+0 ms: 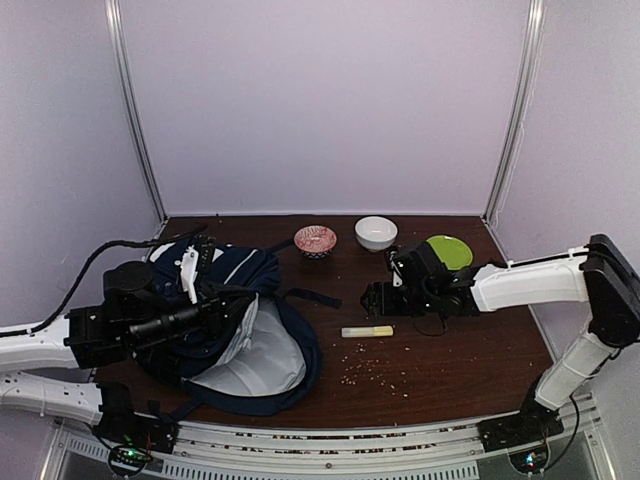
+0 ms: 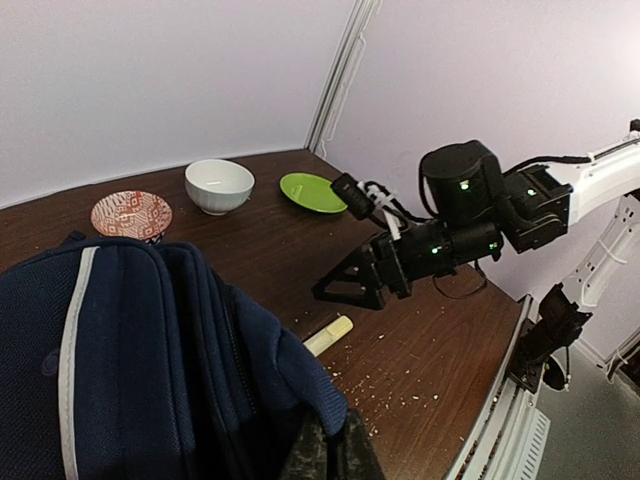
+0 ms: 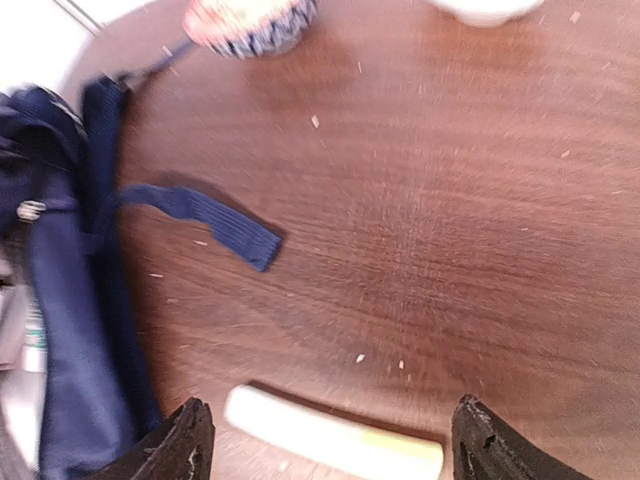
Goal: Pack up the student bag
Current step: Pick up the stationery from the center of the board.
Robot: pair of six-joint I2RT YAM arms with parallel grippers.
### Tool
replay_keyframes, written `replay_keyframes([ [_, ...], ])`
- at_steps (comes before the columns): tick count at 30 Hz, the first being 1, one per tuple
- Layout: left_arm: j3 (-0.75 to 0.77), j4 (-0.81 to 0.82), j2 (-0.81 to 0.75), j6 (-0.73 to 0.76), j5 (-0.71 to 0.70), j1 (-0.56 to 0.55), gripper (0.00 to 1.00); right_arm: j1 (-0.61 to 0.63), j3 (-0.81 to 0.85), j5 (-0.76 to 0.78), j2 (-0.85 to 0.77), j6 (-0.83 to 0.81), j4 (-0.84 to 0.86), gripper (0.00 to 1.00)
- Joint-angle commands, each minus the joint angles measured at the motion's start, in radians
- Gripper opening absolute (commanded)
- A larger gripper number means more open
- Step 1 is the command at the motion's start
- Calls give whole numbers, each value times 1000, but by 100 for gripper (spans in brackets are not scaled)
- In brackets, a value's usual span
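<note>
The pale yellow marker is on the tabletop below my right gripper's open fingers, so I need to move my right gripper down with its fingers spread onto the middle of the pale yellow marker (image 1: 367,331) (image 3: 330,445).
The student bag (image 1: 235,330), a navy-blue backpack with grey stripe trim, lies at the left of the table with its mouth open and the pale lining showing. My left gripper (image 1: 226,306) is shut on the fabric edge of the bag's opening (image 2: 335,415), and its dark fingertips (image 2: 315,455) pinch the cloth. A pale yellow stick-shaped marker (image 1: 367,331) lies on the wood to the right of the bag. Just above it, my right gripper (image 1: 375,298) hangs open. In the right wrist view the marker (image 3: 330,445) lies between and below the spread fingertips (image 3: 190,440).
At the back of the table stand a red patterned bowl (image 1: 315,240), a white bowl (image 1: 376,232) and a green plate (image 1: 449,250). A loose bag strap (image 3: 200,215) lies on the wood. Crumbs (image 1: 375,370) are scattered near the front. White walls enclose the table.
</note>
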Motion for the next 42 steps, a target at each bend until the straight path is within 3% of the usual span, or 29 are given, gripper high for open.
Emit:
replay_keyframes([
  [1,26,100,1,8,-1,1,0,-32,101,-30,127,-35,4,82],
  [10,5,70,-49,1,-13,1,0,-50,215,-57,325,-19,-6,80],
  [17,-31,66,-94,-8,-34,1,0,-42,116,-137,286,62,36,76],
  [30,-29,91,-67,-14,-15,0,0,113,-14,-137,165,132,-6,74],
  [42,-41,98,-70,-21,-21,1,0,196,154,94,162,34,-361,71],
])
